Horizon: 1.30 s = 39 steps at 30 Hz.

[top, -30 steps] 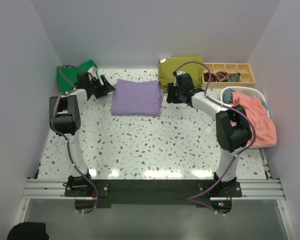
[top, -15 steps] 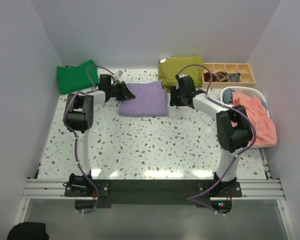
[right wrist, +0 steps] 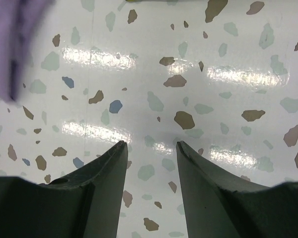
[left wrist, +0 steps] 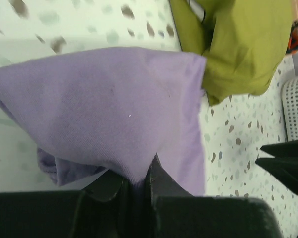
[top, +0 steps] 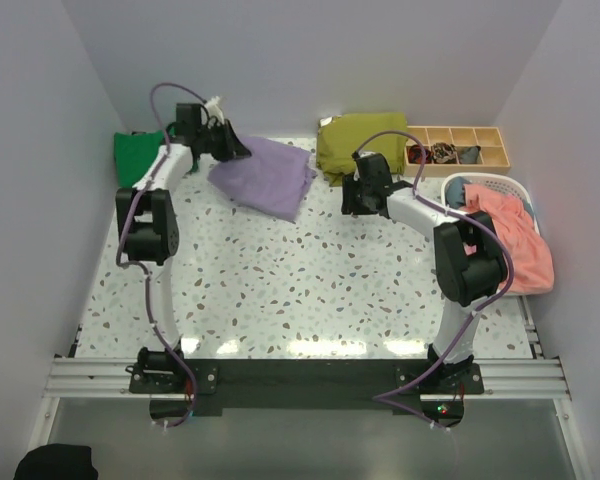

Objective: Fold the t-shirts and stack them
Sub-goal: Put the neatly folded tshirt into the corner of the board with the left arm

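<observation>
I need to lift my left gripper over the green t-shirt (top: 132,156), then lower the lavender cloth and let it go, because the green one is to its left in the top view.
The folded lavender t-shirt (top: 265,176) hangs tilted above the back of the table, pinched at its left edge by my left gripper (top: 231,148). In the left wrist view the gripper (left wrist: 137,179) is shut on a bunch of the lavender cloth (left wrist: 104,99), which drapes away from the jaws. A bright green t-shirt (top: 132,156) lies at the back left corner, partly hidden behind the left arm. My right gripper (top: 350,200) hovers over bare table just right of the lavender shirt. It stands open (right wrist: 151,146) with nothing between its fingers, and a lavender edge (right wrist: 15,39) shows at its upper left.
A folded olive-green shirt (top: 360,140) lies at the back centre, also seen in the left wrist view (left wrist: 238,44). A wooden divided tray (top: 460,146) stands at the back right. A white basket (top: 500,186) with pink cloth (top: 510,235) fills the right side.
The left gripper shut on the lavender shirt's left edge, then lifted it and carried it back and to the left. The right arm has barely moved.
</observation>
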{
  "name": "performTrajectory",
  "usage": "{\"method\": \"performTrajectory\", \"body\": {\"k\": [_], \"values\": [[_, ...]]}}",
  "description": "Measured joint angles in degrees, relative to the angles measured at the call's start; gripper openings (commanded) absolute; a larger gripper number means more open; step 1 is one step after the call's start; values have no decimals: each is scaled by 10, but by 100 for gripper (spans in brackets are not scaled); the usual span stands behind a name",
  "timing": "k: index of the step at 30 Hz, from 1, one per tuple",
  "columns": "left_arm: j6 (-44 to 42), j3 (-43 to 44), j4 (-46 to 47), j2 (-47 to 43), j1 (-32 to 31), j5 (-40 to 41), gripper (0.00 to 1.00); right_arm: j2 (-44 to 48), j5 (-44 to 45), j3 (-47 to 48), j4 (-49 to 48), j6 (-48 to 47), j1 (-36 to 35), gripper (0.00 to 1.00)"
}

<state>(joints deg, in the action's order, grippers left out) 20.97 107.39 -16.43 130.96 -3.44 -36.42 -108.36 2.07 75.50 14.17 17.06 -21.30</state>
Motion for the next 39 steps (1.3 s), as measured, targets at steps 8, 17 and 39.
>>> {"method": "performTrajectory", "body": {"k": [8, 17, 39], "values": [[-80, 313, -100, 22, 143, 20, 0, -1, -7, 0, 0, 0, 0, 48], [-73, 278, -43, 128, 312, 4, 0, -17, -16, 6, 0, 0, 0, 47], [10, 240, 17, 34, 216, -134, 0, -42, -48, 6, -6, 9, 1, 47]]}}
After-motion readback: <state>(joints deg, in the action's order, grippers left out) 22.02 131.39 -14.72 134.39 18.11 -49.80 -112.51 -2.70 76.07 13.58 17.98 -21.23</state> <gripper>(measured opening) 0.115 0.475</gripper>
